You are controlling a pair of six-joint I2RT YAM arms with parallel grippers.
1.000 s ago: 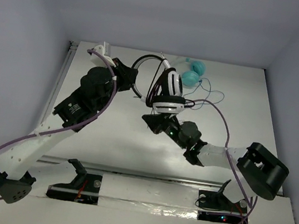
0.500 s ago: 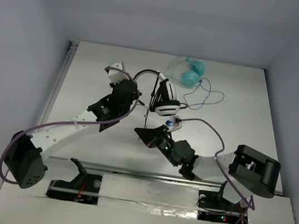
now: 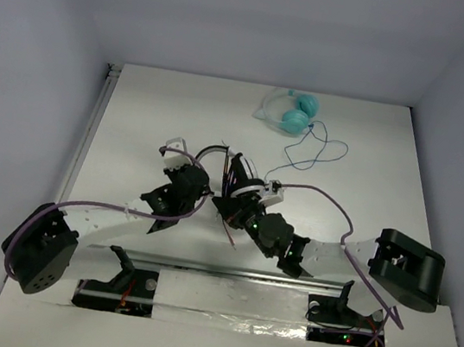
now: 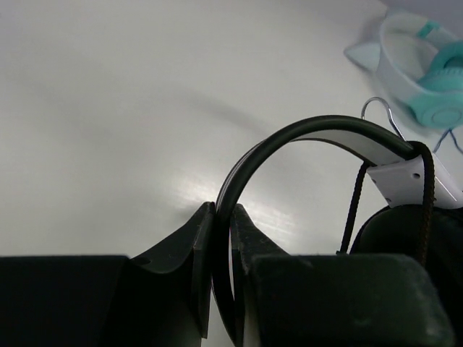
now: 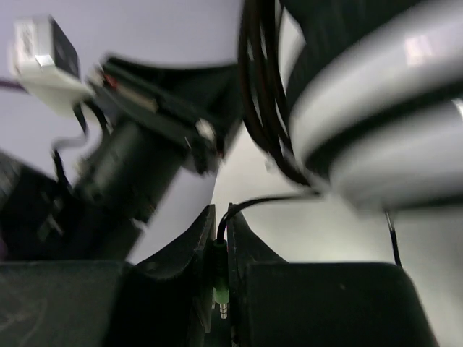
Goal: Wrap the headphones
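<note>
My left gripper brings the headband (image 4: 318, 134) down toward the clear tabletop next and lets go there, since the cable already loops around the headphones.
The white-and-black headphones (image 3: 240, 177) hang between my two arms near the middle of the table. My left gripper (image 4: 222, 217) is shut on their black headband (image 4: 318, 134), which arches up to the right. It shows in the top view (image 3: 195, 177) too. My right gripper (image 5: 221, 220) is shut on the green plug (image 5: 220, 278) of the thin black cable (image 5: 260, 108). The cable is looped several times around the headphones, close to a striped earcup (image 5: 376, 116). In the top view the right gripper (image 3: 236, 205) sits just below the headphones.
Smaller teal headphones (image 3: 292, 113) with a blue cord (image 3: 314, 151) lie at the back of the table, also in the left wrist view (image 4: 427, 79). The left arm (image 5: 130, 152) fills the left of the right wrist view. A metal rail (image 3: 226, 269) runs along the near edge.
The left arm has come down, lowering the headphones toward the table, while the right arm has moved only a little. The grips are unchanged.
</note>
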